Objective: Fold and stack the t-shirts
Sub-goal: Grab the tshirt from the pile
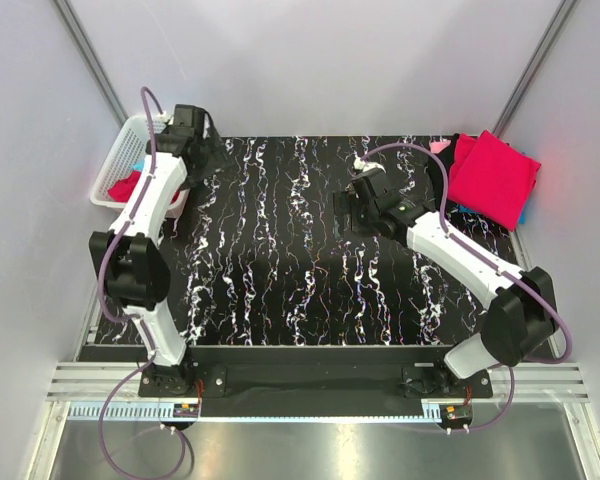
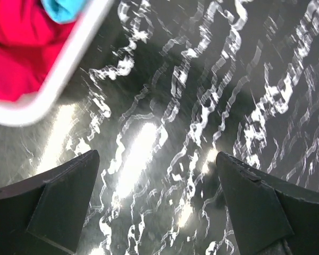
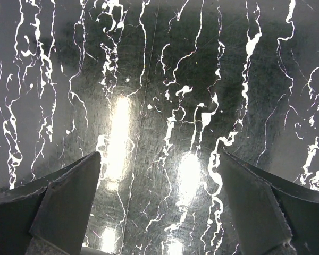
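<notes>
My left gripper moves over the basket's rim and down onto the crimson cloth in the basket next, since that lies below it and to its left in the top view.
A folded crimson t-shirt (image 1: 494,178) lies on a turquoise one (image 1: 523,215) at the table's far right corner. More shirts sit in the white lattice basket (image 1: 113,166) at far left: crimson cloth (image 1: 126,187) (image 2: 16,50) and turquoise cloth (image 2: 64,9). My left gripper (image 1: 216,155) (image 2: 157,164) is open and empty, over bare table just right of the basket. My right gripper (image 1: 346,212) (image 3: 158,164) is open and empty, over the table's right middle, left of the folded stack.
The black marbled tabletop (image 1: 280,260) spans the workspace, with grey walls at the back and sides. The basket's white rim (image 2: 58,69) crosses the upper left of the left wrist view. A white and pink item (image 1: 438,146) lies beside the stack.
</notes>
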